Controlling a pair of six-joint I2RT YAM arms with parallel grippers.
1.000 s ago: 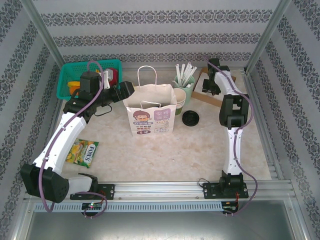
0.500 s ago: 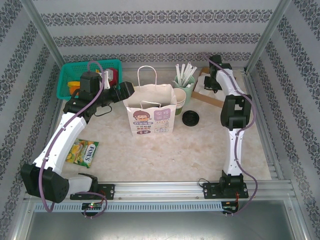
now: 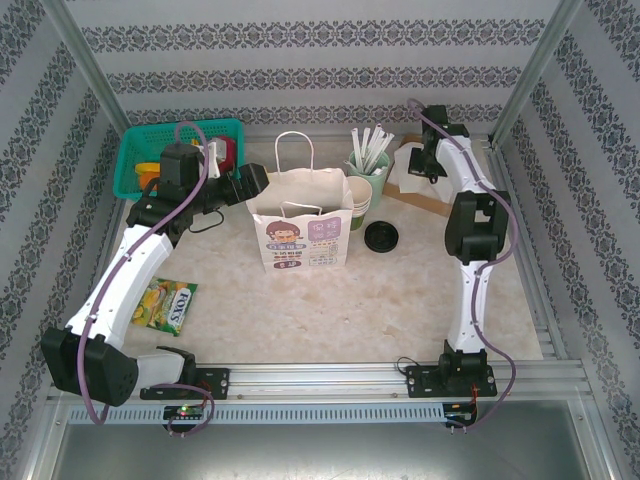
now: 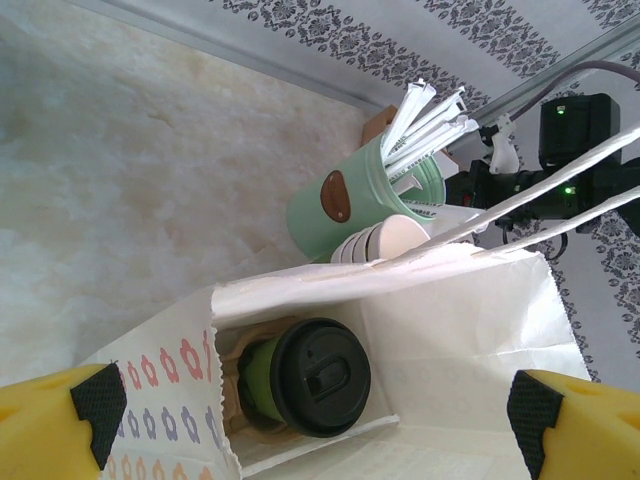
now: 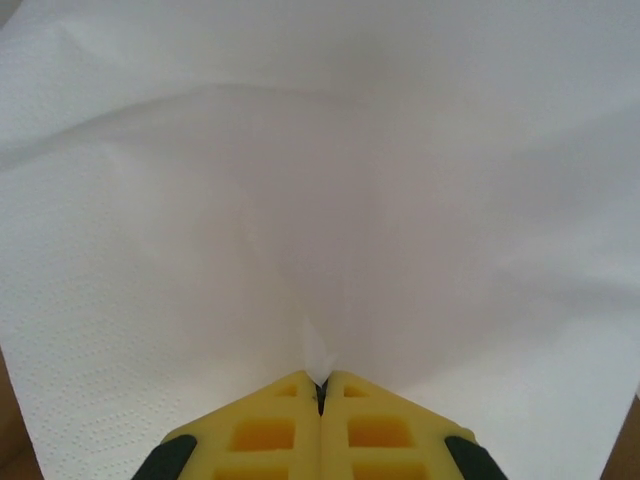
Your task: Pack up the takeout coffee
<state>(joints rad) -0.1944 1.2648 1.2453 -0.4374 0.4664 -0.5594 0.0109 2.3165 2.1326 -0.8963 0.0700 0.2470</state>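
Note:
Next, my right gripper rises, shifts away from the straws and opens high over the box's edge (image 3: 447, 207) to release the napkin (image 3: 404, 166), since it hangs above the box.
The takeout coffee (image 4: 300, 378), green with a black lid, stands in a brown cardboard holder at the bottom of the white paper bag (image 3: 300, 230). My left gripper (image 3: 252, 181) hovers over the bag's left rim, open, with its yellow fingers (image 4: 50, 420) wide on either side of the bag's mouth (image 4: 460, 330). At the back right, my right gripper (image 3: 420, 163) is shut on a white paper napkin (image 5: 320, 180), pinching a fold of it between the pads (image 5: 290, 400). The napkin (image 3: 404, 166) hangs just above the brown box (image 3: 425, 197).
A mint-green holder of wrapped straws (image 3: 368, 168) and a stack of lidless cups (image 3: 360, 207) stand right of the bag. A loose black lid (image 3: 381, 237) lies in front of them. A green basket (image 3: 150, 150) is at back left, a snack packet (image 3: 165, 303) at front left.
The right arm has moved upward, lifting the white napkin off the brown box. The left arm and bag have stayed put.

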